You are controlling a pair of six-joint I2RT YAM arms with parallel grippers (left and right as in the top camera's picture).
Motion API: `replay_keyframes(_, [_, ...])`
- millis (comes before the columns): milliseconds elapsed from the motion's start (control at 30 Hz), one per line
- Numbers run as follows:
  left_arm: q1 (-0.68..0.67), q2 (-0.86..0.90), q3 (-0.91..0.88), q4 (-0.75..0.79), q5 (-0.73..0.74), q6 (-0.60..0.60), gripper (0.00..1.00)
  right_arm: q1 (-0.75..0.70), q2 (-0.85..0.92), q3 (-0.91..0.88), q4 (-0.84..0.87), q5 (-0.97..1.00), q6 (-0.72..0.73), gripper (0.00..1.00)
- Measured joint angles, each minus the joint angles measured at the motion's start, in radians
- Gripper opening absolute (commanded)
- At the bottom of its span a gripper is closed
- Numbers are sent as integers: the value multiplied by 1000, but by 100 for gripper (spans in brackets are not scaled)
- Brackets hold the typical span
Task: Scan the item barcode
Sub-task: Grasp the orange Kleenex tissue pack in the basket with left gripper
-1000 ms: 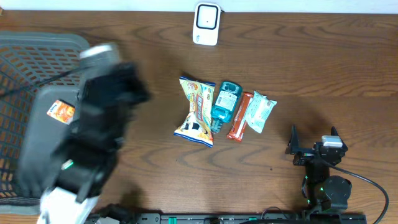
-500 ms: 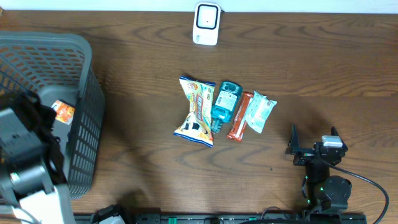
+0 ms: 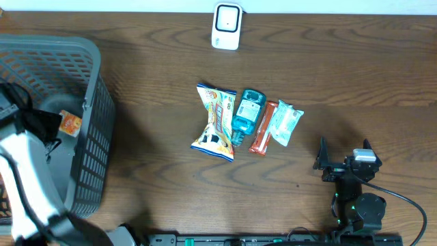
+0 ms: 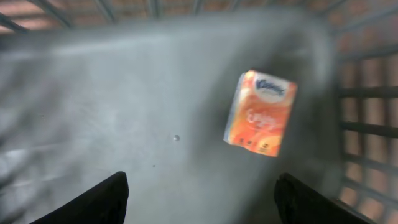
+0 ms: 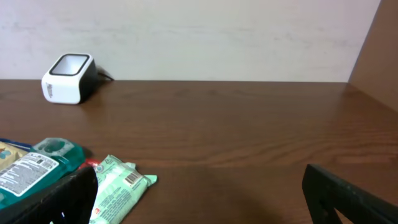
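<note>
My left gripper descends next, open fingers astride the orange pack's lower edge [image 3: 69, 131] [image 4: 250, 147], which lies below it and to its right in the wrist view.
Inside the grey basket [image 3: 92, 102] lies an orange tissue pack [image 3: 69, 123], flat on the floor [image 4: 124, 112]. My left gripper [image 4: 200, 205] hangs open above that floor, with the orange tissue pack [image 4: 260, 112] ahead and to the right, clear of both fingers. On the table's middle sit a yellow snack bag [image 3: 216, 121], a teal bottle [image 3: 248, 113], a red bar [image 3: 263, 127] and a green pack [image 3: 285, 123]. The white scanner [image 3: 227, 26] stands at the far edge. My right gripper [image 3: 343, 152] rests open near the front right, empty.
The basket's slatted walls [image 4: 367, 93] rise close around the left gripper. In the right wrist view the scanner [image 5: 68, 78] stands far left, with the green pack [image 5: 118, 186] and the teal bottle [image 5: 37, 165] by the left finger. A pale wall runs behind the table.
My left arm has swung from above the basket's right side to its left front, and its jaws have opened. The orange pack stays in the basket. The right arm is still.
</note>
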Motion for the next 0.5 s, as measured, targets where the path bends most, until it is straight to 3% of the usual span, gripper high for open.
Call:
replay_keyframes(300, [6, 204, 0, 136, 127, 85, 73, 0, 0, 0, 0, 0, 0, 99])
replay_keyframes(500, [6, 245, 0, 183, 154, 122, 60, 0, 0, 0, 0, 0, 0, 99])
